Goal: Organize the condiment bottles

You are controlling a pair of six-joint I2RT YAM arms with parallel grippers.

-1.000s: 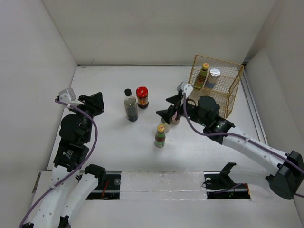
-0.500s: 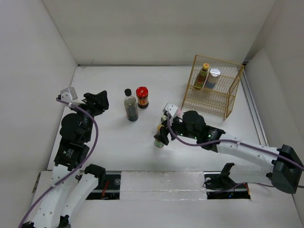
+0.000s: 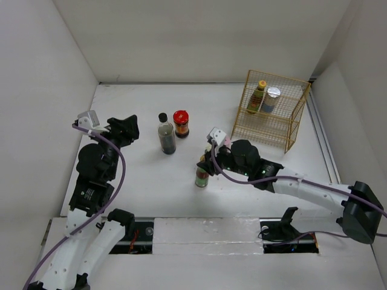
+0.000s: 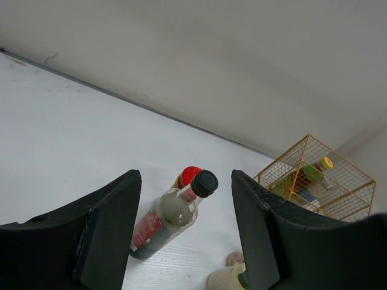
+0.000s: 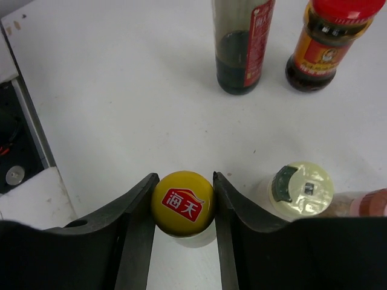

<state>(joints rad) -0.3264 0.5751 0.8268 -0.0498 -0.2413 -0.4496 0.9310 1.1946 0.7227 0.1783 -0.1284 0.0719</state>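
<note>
The right gripper should rise next, carry the bottle outward over the basket and lower it, to let it go in space beside the silver-lidded jar (image 3: pixel 272 100), which stands free.
My right gripper (image 3: pixel 204 167) stands over a green-labelled bottle (image 3: pixel 202 177) near the table's middle. In the right wrist view its jaws (image 5: pixel 184 181) press both sides of the bottle's yellow cap (image 5: pixel 182 204). A pale yellow-capped shaker (image 5: pixel 300 188) and a pink shaker (image 5: pixel 364 203) stand just right of it. The tall dark black-capped bottle (image 3: pixel 166 136) and the red-lidded jar (image 3: pixel 181 124) stand behind. My left gripper (image 3: pixel 129 129) is open and empty, left of the dark bottle (image 4: pixel 171 215). A second green-labelled bottle (image 3: pixel 259 96) and the silver-lidded jar (image 3: pixel 272 100) sit in the basket.
The gold wire basket (image 3: pixel 291 119) stands at the back right, also seen in the left wrist view (image 4: pixel 338 187). White walls enclose the table on three sides. A rail with the arm bases runs along the near edge (image 3: pixel 205 232).
My right gripper moved from the shakers toward the near left, came down over the green-labelled bottle and closed on its cap. My left gripper shifted slightly right.
</note>
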